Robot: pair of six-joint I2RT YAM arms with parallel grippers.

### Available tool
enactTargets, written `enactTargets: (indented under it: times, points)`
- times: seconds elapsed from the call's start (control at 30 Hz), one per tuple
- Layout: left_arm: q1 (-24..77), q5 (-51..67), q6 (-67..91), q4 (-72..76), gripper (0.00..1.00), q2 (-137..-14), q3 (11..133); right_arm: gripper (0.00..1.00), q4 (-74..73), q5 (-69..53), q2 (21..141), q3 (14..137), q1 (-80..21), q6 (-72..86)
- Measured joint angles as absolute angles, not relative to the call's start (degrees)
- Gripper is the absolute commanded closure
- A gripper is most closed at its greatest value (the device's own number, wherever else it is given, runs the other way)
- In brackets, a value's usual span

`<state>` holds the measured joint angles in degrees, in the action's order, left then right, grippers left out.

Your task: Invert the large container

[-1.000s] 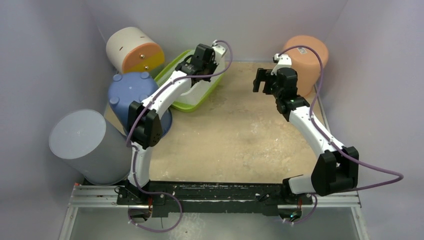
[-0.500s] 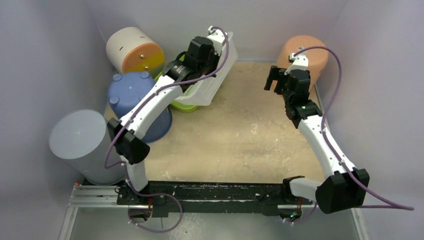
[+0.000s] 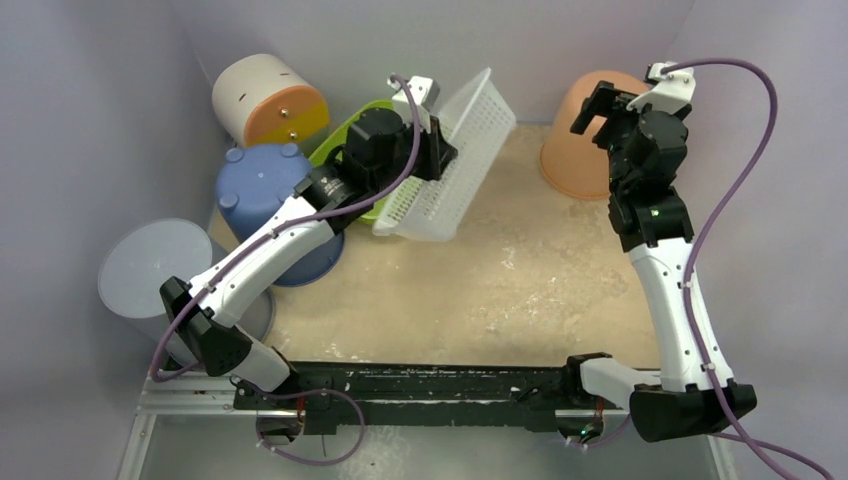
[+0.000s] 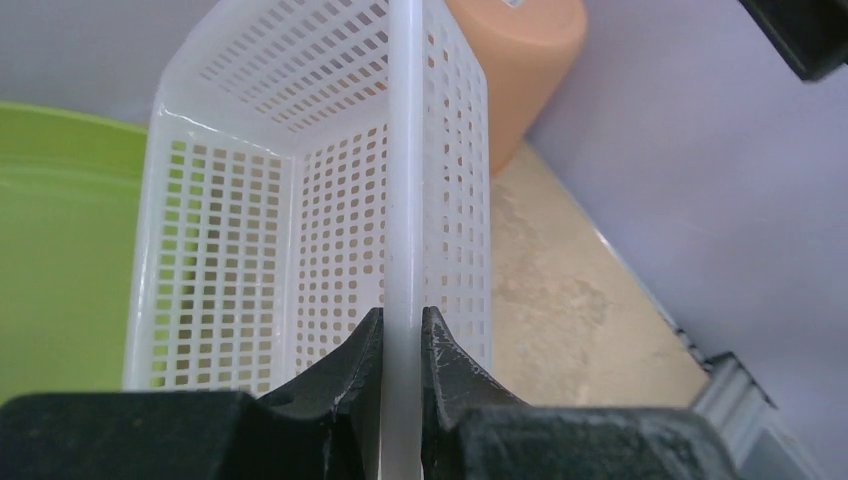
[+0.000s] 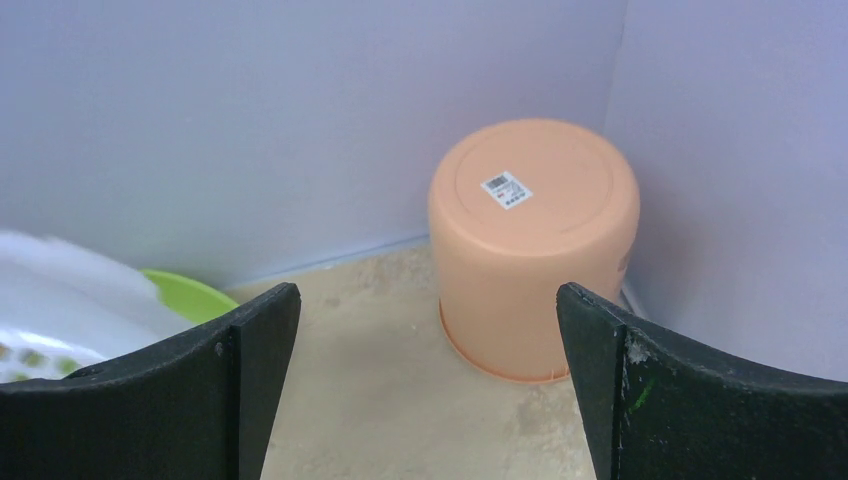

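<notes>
My left gripper will next move down to the bare sandy table, overturning the basket (image 3: 455, 165), then release it, since the table lies below and to its right in the top view.
My left gripper (image 3: 437, 150) is shut on the rim of a white perforated basket (image 3: 455, 165) and holds it tilted on edge in the air, above the sandy table and beside a green tub (image 3: 340, 142). In the left wrist view the jaws (image 4: 402, 330) pinch the thin white rim, with the basket (image 4: 330, 200) running away from them and the green tub (image 4: 60, 230) at the left. My right gripper (image 3: 598, 108) is open and empty, raised near an upside-down peach bucket (image 3: 568, 152); that bucket (image 5: 535, 230) stands on the table beyond its fingers (image 5: 428, 292).
An upside-down blue bucket (image 3: 262, 185), a grey cylinder bin (image 3: 150, 275) and a white bin lying on its side with an orange-yellow end (image 3: 265, 100) crowd the left. Purple walls close in on three sides. The sandy table surface (image 3: 480, 290) lies in the middle.
My left gripper has lifted the white basket out of the green tub, moved it right and tipped it on edge. My right arm has risen and swung right toward the peach bucket.
</notes>
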<state>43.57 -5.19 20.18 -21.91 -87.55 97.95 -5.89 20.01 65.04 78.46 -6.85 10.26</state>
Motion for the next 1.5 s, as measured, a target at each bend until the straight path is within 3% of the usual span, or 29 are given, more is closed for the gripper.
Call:
enactTargets:
  times: [0.37,0.6,1.5]
  points:
    - [46.44,9.04,44.56,1.54,1.0,-86.87,80.07,0.0,-7.99,18.55,65.78,83.35,-5.56,10.26]
    - [46.44,10.61,64.93,28.14,1.0,-88.92,68.34,0.0,-7.92,18.52,66.15,83.02,-5.56,10.24]
    - [46.33,12.71,97.43,70.59,1.0,-115.22,60.8,0.0,-6.07,18.5,67.64,78.13,-4.99,9.76]
